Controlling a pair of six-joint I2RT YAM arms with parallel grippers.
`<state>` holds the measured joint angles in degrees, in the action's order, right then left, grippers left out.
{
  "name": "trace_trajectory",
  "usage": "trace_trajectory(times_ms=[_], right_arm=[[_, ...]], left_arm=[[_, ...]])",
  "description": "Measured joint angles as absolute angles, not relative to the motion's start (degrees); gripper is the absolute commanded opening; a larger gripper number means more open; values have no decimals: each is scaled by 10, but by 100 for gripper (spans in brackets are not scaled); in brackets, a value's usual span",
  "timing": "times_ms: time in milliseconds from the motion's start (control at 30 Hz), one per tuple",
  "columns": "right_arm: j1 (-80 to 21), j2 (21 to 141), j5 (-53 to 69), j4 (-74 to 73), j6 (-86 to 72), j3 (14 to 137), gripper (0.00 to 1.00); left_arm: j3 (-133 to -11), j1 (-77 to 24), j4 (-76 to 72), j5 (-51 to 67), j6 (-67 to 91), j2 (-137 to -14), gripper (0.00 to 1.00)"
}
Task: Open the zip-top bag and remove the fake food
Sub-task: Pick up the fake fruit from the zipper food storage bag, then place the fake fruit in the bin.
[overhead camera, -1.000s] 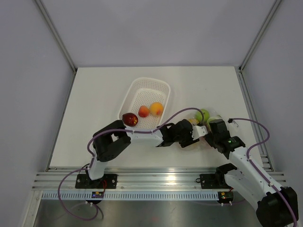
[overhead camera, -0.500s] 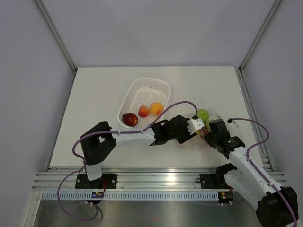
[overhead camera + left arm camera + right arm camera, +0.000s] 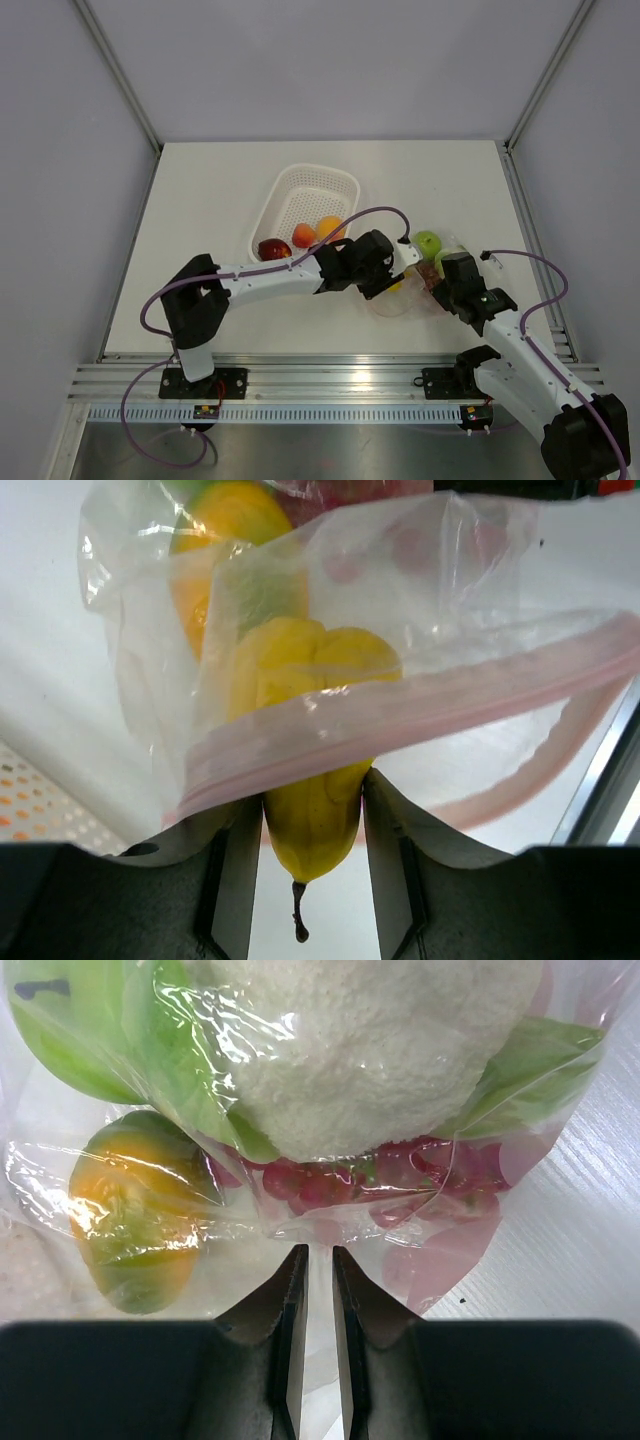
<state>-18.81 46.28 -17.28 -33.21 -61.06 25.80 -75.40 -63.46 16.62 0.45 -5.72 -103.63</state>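
My left gripper goes outward and to the left in the top view next and releases over the basket's bare bottom, as fruits occupy the basket's near end.
The clear zip-top bag [image 3: 412, 298] lies at the table's right, its pink zip strip [image 3: 430, 705] open. My left gripper [image 3: 397, 278] [image 3: 313, 795] is at the bag's mouth, shut on a yellow fake food piece [image 3: 315, 820] with a dark stem, half out under the strip. Low on the bag, my right gripper [image 3: 438, 277] [image 3: 320, 1260] is shut on a fold of its film. Still inside are a green apple [image 3: 428, 242] [image 3: 55, 1045], a white leafy piece [image 3: 370, 1050], an orange-green fruit [image 3: 140, 1215] and a dark red piece [image 3: 340, 1180].
A white perforated basket [image 3: 300, 180] stands left of the bag, behind the left forearm. It holds a red apple [image 3: 273, 249] and two orange fruits [image 3: 304, 236] [image 3: 329, 226]. The table's metal rail [image 3: 320, 385] runs along the near edge.
My left gripper has drawn back up and to the left from the bag, bringing the yellow piece with it, and its elbow has swung left. The right gripper has held still on the bag.
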Motion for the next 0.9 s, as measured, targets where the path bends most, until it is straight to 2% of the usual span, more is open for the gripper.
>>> trace_trajectory(times_ms=[233,633,900], right_arm=[[-188,463,-173,-332,-611,258,22],[-188,463,-173,-332,-610,258,22],[-188,462,-173,-331,-608,257,23]], left_arm=[[-787,-618,275,26,-75,-1003,21],[-774,-572,345,34,-88,-880,22],[-728,-541,318,-67,-66,-846,24]])
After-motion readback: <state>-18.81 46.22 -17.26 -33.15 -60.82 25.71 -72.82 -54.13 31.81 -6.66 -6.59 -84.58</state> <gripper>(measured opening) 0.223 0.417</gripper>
